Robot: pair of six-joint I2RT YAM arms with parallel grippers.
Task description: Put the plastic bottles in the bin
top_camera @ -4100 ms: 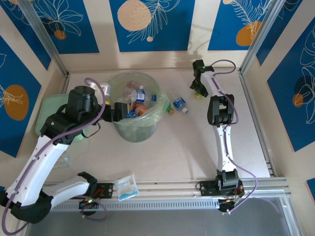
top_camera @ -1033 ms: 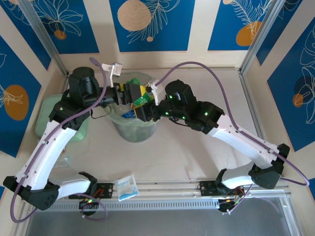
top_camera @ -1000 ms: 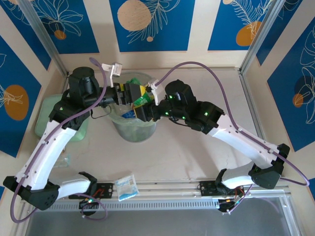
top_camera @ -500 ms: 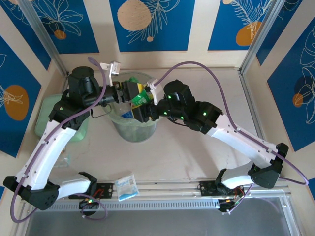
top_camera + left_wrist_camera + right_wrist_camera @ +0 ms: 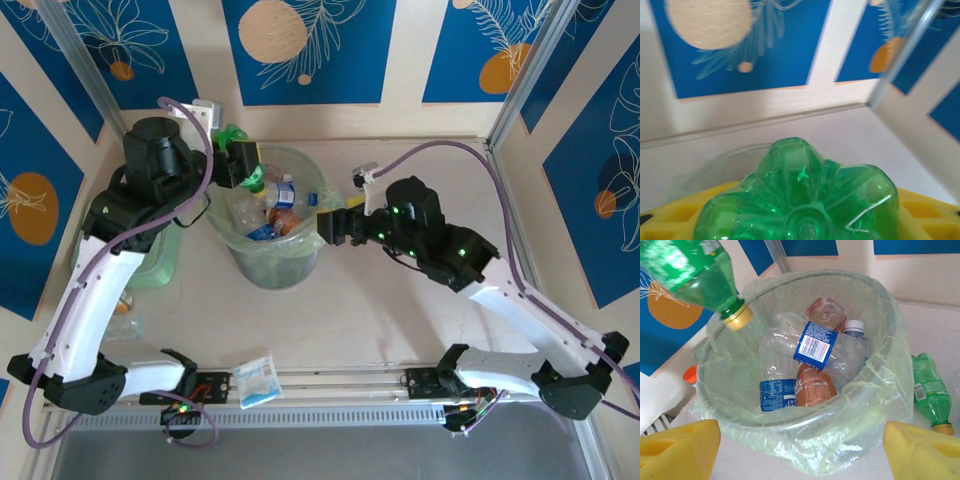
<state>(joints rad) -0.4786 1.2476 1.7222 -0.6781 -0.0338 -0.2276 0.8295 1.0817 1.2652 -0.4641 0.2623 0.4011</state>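
Note:
The left gripper needs to carry the green soda bottle (image 5: pixel 231 135) past the bin's rim and over the bin's opening (image 5: pixel 262 188) and let go of it, because the bottle hangs right at the bin's rim.
A green soda bottle (image 5: pixel 231 135) (image 5: pixel 800 195) hangs tilted over the bin's back left rim, its yellow cap (image 5: pixel 738 316) pointing down. My left gripper (image 5: pixel 243 160) (image 5: pixel 800 222) is shut on it, yellow pads at both sides. The bin (image 5: pixel 275 262) (image 5: pixel 805 412) is a see-through mesh bucket with a pale-green liner. In it lie several plastic bottles, among them a clear blue-labelled one (image 5: pixel 817 345) and a brown-labelled one (image 5: pixel 812 387). My right gripper (image 5: pixel 328 225) (image 5: pixel 800 450) stands open and empty just right of the bin. Another green bottle (image 5: pixel 927 395) lies on the table beside the bin.
A flat pale-green box (image 5: pixel 160 262) sits left of the bin under my left arm. A blue-white sachet packet (image 5: pixel 255 380) lies by the front rail. An orange cap (image 5: pixel 690 374) lies on the table left of the bin.
Both grippers met over the bin around the green bottle. The left one closed on it and lifted it back left. The right one opened and drew back to the right.

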